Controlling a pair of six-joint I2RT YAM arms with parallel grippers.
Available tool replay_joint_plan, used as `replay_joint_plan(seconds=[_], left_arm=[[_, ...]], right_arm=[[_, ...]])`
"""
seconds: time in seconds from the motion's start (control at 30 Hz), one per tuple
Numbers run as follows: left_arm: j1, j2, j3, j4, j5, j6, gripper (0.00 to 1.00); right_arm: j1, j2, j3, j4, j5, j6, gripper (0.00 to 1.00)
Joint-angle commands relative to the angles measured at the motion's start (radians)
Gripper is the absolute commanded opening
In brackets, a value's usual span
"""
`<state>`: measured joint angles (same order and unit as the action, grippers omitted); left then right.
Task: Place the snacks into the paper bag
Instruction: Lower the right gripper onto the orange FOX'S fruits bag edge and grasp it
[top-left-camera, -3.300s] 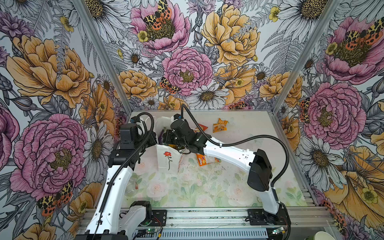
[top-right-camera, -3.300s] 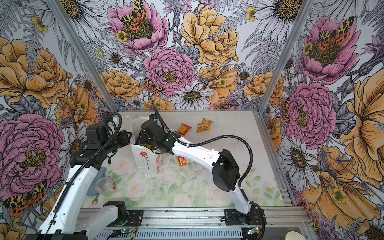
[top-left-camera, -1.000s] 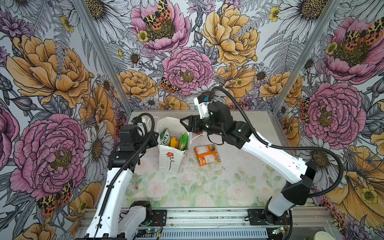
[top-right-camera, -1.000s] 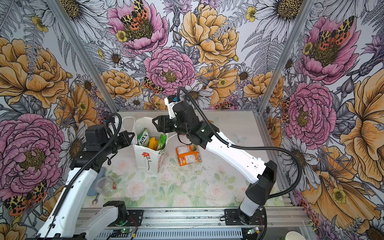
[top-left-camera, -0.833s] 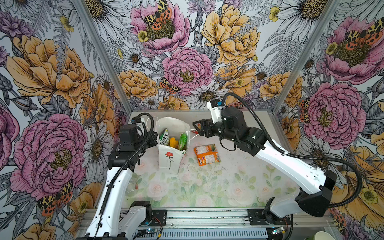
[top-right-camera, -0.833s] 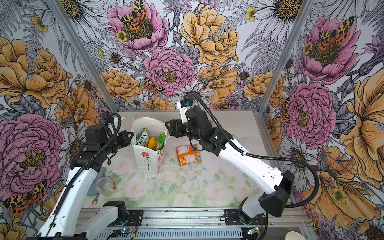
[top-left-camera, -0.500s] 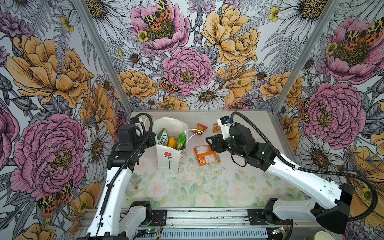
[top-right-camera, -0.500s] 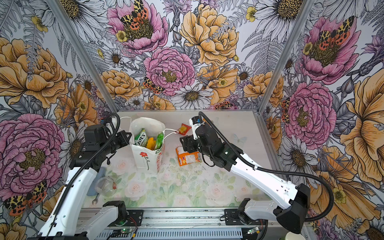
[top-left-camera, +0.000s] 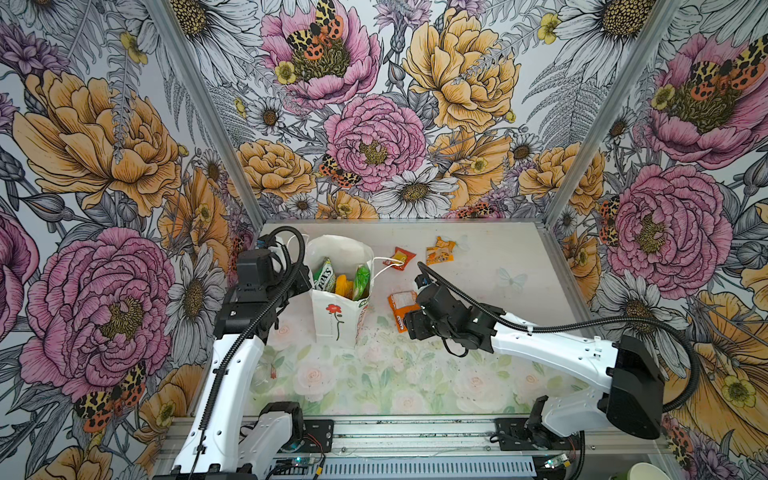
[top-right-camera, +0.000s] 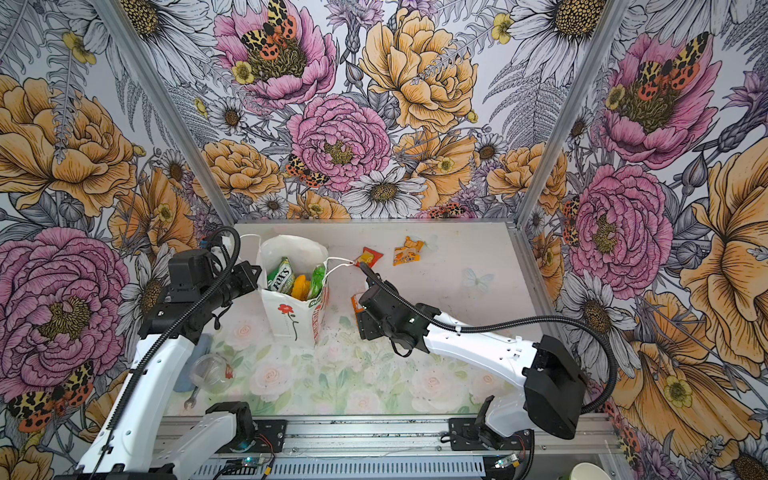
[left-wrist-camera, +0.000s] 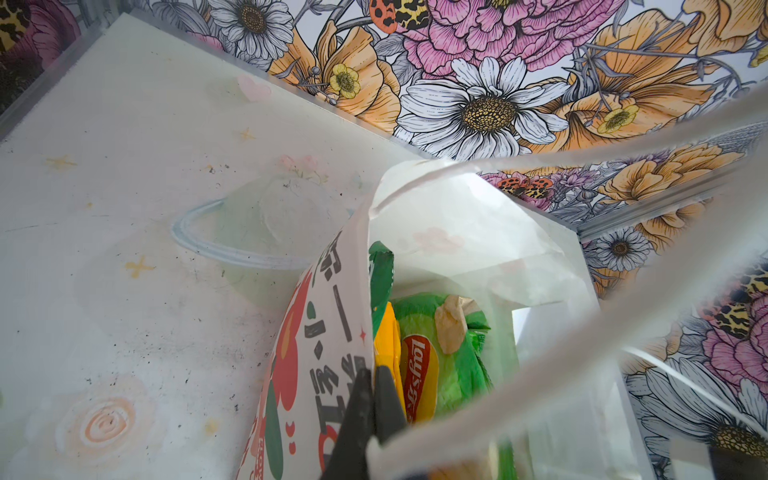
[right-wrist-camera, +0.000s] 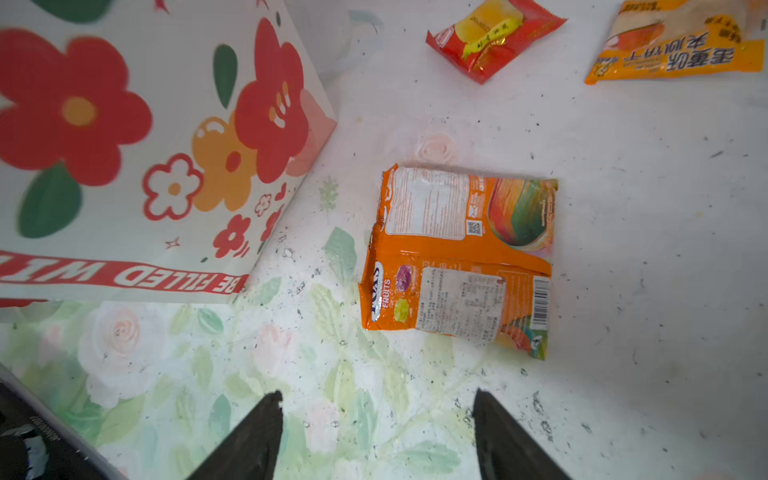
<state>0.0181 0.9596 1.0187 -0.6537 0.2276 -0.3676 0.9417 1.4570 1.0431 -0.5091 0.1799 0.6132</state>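
Note:
The thin, uncovered edge of the orange-white packet by the paper bag is below and outward from my right gripper. I should move my right gripper outward and down onto that edge next.
The white paper bag (top-left-camera: 334, 320) (top-right-camera: 289, 322) stands upright at the left, its mouth open. Inside it I see a green Fox's packet (top-left-camera: 325, 274), a yellow one (top-left-camera: 343, 286) and a green Lay's bag (left-wrist-camera: 449, 357). My left gripper (left-wrist-camera: 373, 376) is shut on the bag's printed side wall at the rim. On the table lie an orange-white packet (right-wrist-camera: 457, 262), a small red packet (right-wrist-camera: 494, 35) and a yellow-orange packet (right-wrist-camera: 681, 45). My right gripper (right-wrist-camera: 376, 401) hangs open and empty just short of the orange-white packet.
A clear plastic cup (top-right-camera: 210, 372), a wrench (top-right-camera: 189, 401) and a blue object (top-right-camera: 195, 353) lie by the left arm's base. One bag handle (top-left-camera: 386, 262) drapes toward the red packet. Floral walls close three sides.
My right arm has pulled away from the bag's mouth, swung right and come down toward the front, over the orange-white packet. The left gripper still holds the bag's side.

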Motion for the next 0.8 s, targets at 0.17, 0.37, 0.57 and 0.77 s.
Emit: replay_joint_plan(seconds=[0.17, 0.37, 0.57, 0.77], left_arm=[[-0.004, -0.021, 0.014, 0.042, -0.034, -0.008, 0.01], [-0.003, -0.022, 0.015, 0.039, -0.036, -0.007, 0.01], [-0.001, -0.025, 0.015, 0.039, -0.043, -0.007, 0.02], [-0.001, -0.025, 0.015, 0.038, -0.041, -0.007, 0.02]], right_arm=[[0.007, 0.147, 0.042, 0.003, 0.032, 0.029, 0.7], [0.026, 0.239, 0.112, 0.002, 0.05, -0.002, 0.7], [0.026, 0.338, 0.201, -0.018, 0.078, -0.006, 0.67], [0.024, 0.401, 0.266, -0.046, 0.141, -0.037, 0.66]])
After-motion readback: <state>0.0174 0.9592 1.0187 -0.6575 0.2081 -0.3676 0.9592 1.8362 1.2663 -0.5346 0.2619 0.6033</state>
